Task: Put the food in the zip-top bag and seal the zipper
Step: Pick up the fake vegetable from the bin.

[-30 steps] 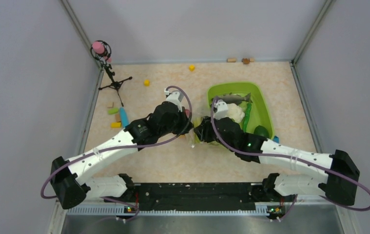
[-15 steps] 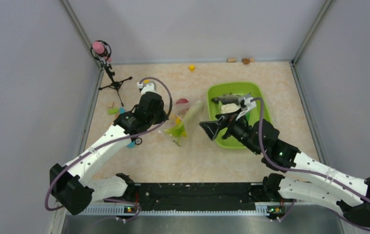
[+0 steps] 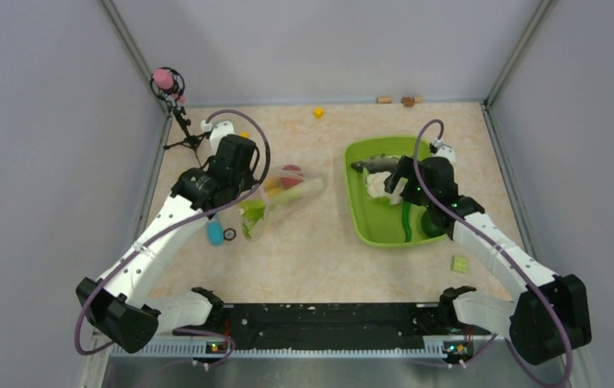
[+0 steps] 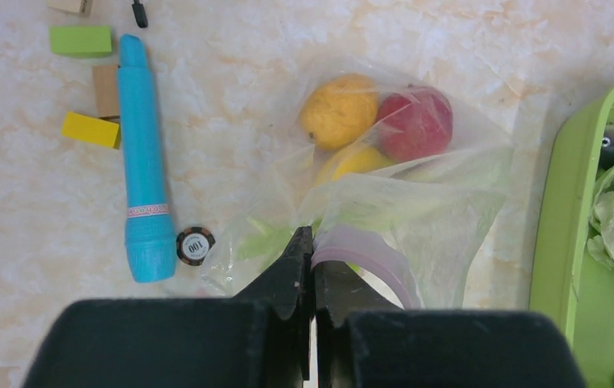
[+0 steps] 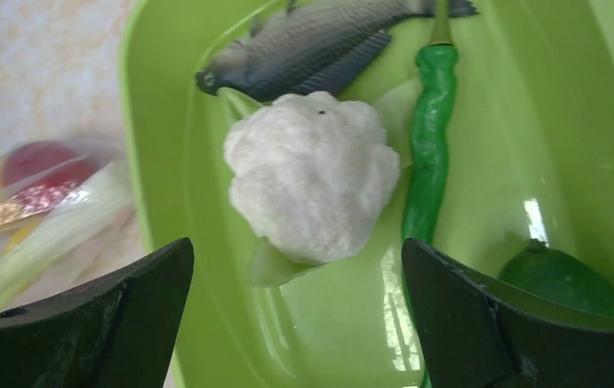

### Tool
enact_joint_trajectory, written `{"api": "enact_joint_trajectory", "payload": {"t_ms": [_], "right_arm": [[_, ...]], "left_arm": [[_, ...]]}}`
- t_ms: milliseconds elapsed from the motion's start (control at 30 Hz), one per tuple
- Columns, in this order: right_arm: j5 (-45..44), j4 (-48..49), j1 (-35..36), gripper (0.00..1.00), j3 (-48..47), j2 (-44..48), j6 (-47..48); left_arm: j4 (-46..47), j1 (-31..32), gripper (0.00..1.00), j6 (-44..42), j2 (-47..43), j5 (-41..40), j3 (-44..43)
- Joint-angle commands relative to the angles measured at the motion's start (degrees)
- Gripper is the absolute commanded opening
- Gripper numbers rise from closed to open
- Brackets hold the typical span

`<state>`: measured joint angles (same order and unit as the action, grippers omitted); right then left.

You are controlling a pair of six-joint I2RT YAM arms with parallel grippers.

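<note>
The white cauliflower sits untouched below the wide-open fingers of my right gripper. My right gripper will next go down, move slightly toward the bag (image 3: 283,194) and close its fingers on the cauliflower's near part.
The clear zip-top bag (image 3: 283,194) lies left of centre, holding a red fruit (image 4: 415,121), yellow pieces (image 4: 340,109) and a pale green stalk (image 3: 299,191). My left gripper (image 4: 311,242) is shut on the bag's mouth edge, right at the pink zipper (image 4: 380,257), which curls away to the right. My right gripper (image 5: 295,246) hangs open over the lime-green tray (image 3: 360,218), jaws wide on either side of the white cauliflower (image 5: 311,186) without touching it. A grey fish (image 5: 319,48), a green chili (image 5: 429,153) and a dark green piece (image 5: 566,283) also lie in the tray.
A blue cylinder (image 4: 143,162), a small round chip (image 4: 196,245) and green, tan and yellow blocks (image 4: 91,129) lie left of the bag. A small tripod (image 3: 182,121) stands at the back left. A pale green block (image 3: 460,263) sits near the right arm. Walls enclose the table.
Both grippers met at the bag in the middle a second ago. The right one has opened and swung back over the tray. The left arm has pulled the bag to the left.
</note>
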<state>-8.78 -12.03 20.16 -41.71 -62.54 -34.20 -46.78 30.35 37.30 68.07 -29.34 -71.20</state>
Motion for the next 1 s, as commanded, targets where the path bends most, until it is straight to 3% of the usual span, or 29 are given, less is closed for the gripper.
{"api": "enact_joint_trajectory", "payload": {"t_ms": [0,67,200,333,467,767,967], "right_arm": [[0.4,0.8,-3.2,0.98,-3.5,-3.1,2.4],[0.3,1.5,-3.4,0.95,-3.1,-4.5,2.2],[0.5,4.6,-3.4,0.94,-1.2,-7.5,3.3],[1.9,9.4,-3.5,0.94,-1.8,-10.0,4.8],[2.9,14.3,-3.5,0.94,-2.1,-12.1,5.5],[8.0,16.0,-3.5,0.93,-1.9,-19.1,6.4],[7.4,17.9,-3.5,0.74,-1.6,-24.1,7.7]], "left_arm": [[-3.2,-0.1,0.00,-0.9,0.3,2.3,-3.6],[-1.9,0.4,0.00,-1.6,-0.4,5.4,-2.6],[3.5,5.6,0.00,-7.5,1.7,23.4,-0.4],[5.3,14.8,0.00,-11.4,7.1,31.3,-3.2],[8.7,17.9,0.00,-13.7,10.1,41.9,-3.5],[9.2,19.0,0.00,-13.8,13.0,40.1,-2.9],[9.8,19.0,0.00,-13.5,12.8,38.4,-2.4]]}}
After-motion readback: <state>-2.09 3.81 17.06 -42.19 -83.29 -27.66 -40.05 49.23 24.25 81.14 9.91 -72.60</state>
